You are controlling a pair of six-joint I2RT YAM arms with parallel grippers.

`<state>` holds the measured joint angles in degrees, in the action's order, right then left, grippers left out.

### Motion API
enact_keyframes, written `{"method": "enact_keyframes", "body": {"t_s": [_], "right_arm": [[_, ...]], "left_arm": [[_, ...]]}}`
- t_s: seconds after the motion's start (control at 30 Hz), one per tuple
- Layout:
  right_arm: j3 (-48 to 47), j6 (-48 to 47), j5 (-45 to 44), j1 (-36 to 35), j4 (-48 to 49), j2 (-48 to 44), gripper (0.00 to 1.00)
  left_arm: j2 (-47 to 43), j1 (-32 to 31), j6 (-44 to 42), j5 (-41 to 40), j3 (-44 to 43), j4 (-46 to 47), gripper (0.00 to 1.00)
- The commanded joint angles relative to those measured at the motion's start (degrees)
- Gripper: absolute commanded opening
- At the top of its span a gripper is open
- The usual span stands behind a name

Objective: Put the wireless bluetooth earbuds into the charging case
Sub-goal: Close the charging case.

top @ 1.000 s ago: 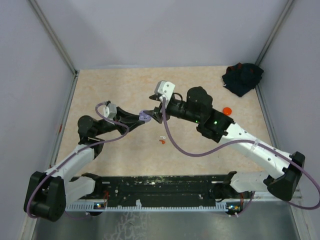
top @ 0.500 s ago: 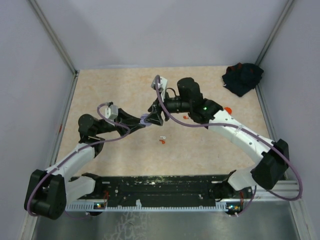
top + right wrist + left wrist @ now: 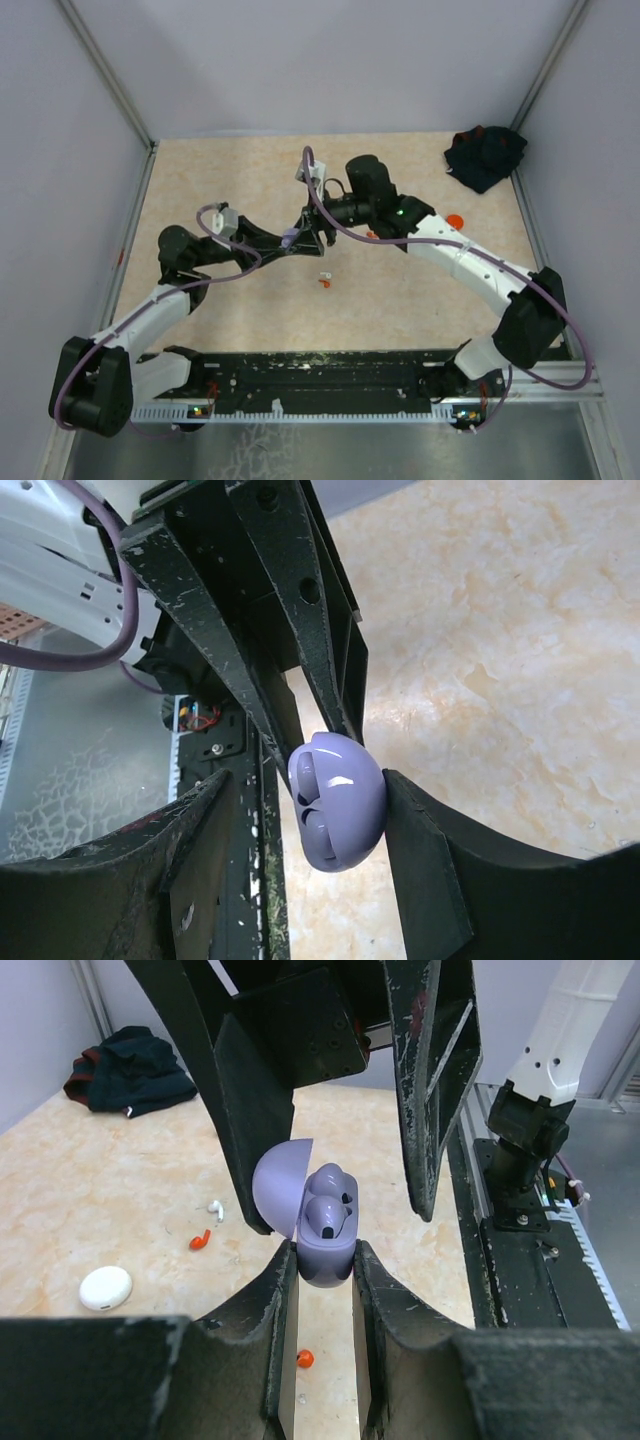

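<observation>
I will next move my left gripper down and to its left in the top view, where the bare tabletop lies, then lower the case and release it.
My left gripper (image 3: 325, 1260) is shut on the base of a lavender charging case (image 3: 326, 1228), held above the table with its lid (image 3: 278, 1185) swung open. Two purple earbuds (image 3: 328, 1205) sit in its wells. My right gripper (image 3: 310, 780) is open and straddles the case (image 3: 340, 800); one finger (image 3: 430, 860) rests against the lid's dome and the other finger (image 3: 200, 850) stands apart. From above, both grippers meet at the case (image 3: 290, 238). A white earbud (image 3: 324, 274) and a red earbud (image 3: 323, 284) lie on the table below.
A white round case (image 3: 105, 1288) and a small orange bit (image 3: 305, 1359) lie on the table under my left gripper. An orange disc (image 3: 455, 221) sits by the right arm. A dark cloth (image 3: 485, 155) is bunched at the far right corner. Grey walls enclose the table.
My right arm has moved down, bringing its open gripper around the held case. The left arm and the case have stayed in place.
</observation>
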<state>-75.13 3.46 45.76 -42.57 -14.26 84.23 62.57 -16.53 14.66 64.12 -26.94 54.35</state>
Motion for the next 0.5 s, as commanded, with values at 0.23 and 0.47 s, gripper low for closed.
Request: {"method": "enact_keyframes", "body": {"t_s": [0.23, 0.47], "right_arm": [[0.4, -1.7, -0.1, 0.4, 4.4, -8.7, 0.59], [5.5, -4.1, -20.7, 0.5, 2.5, -16.0, 0.60]], "left_arm": [[0.9, -0.2, -1.3, -1.8, -2.9, -4.3, 0.00], [2.1, -0.2, 2.7, -8.2, -3.9, -7.8, 0.00]]}}
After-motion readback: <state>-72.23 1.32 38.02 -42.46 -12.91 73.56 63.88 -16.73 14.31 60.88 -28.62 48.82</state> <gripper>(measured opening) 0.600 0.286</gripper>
